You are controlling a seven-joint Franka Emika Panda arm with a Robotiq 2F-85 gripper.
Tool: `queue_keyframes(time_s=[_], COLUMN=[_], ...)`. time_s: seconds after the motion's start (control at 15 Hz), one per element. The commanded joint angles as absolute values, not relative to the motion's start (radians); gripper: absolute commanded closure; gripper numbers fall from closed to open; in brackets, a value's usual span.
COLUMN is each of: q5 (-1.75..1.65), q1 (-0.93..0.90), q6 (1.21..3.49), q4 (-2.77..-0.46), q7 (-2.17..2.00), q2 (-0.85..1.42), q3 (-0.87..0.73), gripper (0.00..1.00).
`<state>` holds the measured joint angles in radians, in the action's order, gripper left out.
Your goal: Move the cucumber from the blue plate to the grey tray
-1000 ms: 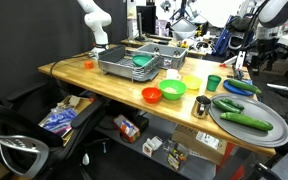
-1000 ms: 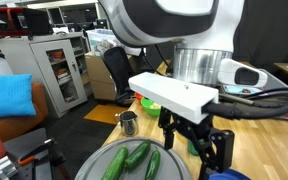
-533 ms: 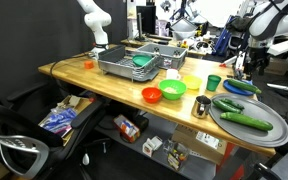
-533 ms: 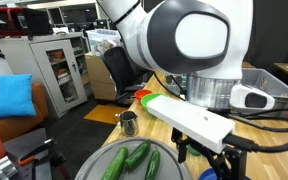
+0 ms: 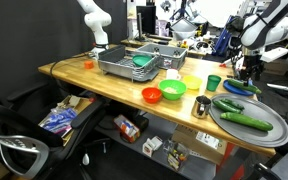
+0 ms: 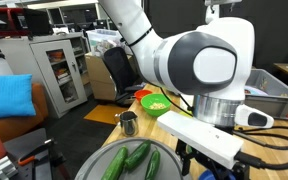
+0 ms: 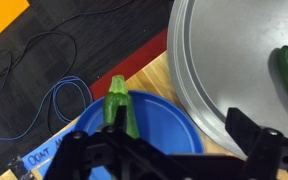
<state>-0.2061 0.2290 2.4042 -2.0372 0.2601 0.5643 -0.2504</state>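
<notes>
My gripper shifts away from the grey tray [image 5: 269,132] next, then lowers over the cucumber [image 7: 117,104]. The reason is that the cucumber lies by one finger instead of between both.
In the wrist view the slim dark green cucumber [image 7: 117,104] lies on the left part of the blue plate [image 7: 162,118], its tip over the plate's rim. The grey tray [image 7: 224,60] sits right beside the plate. My gripper [image 7: 159,142] is open and empty just above the plate. Its fingers [image 7: 252,133] stand wide apart, the left one near the cucumber and the right one over the tray's rim. In an exterior view the gripper [image 5: 249,68] hangs over the blue plate [image 5: 241,90], behind the grey tray [image 5: 269,132].
Other cucumbers [image 5: 246,120] [image 6: 136,155] lie on the grey tray [image 6: 96,165]. A metal cup [image 5: 202,104], a green cup [image 5: 214,82], a red bowl [image 5: 152,95] and a green bowl [image 5: 174,89] stand nearby. A wire rack [image 5: 131,64] sits further back.
My arm has come down and moved over the blue plate. The gripper has stayed open, and the cucumber has not moved.
</notes>
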Motion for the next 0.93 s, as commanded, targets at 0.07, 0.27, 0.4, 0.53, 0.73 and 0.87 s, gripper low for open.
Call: queue_keyframes(time_s=[0.07,0.27,0.4,0.53,0.73,0.87], q5=[-0.22,-0.225,-0.247,-0.253,-0.231,-0.222], q1=[0.246,0.241,0.229,0.237,0.261,0.27], q6=[2.39,2.39,2.401,2.42,2.446,2.447], q4=[-2.029,-2.024,-2.013,-1.998,-1.951,-1.908], q7=[0.251,0.238,0.209,0.199,0.232,0.24], q2=[0.562,0.568,0.582,0.599,0.647,0.681], q3=[-0.233,-0.238,-0.253,-0.251,-0.228,-0.223], gripper=[0.0,0.0,0.0,0.0,0.0,0.0])
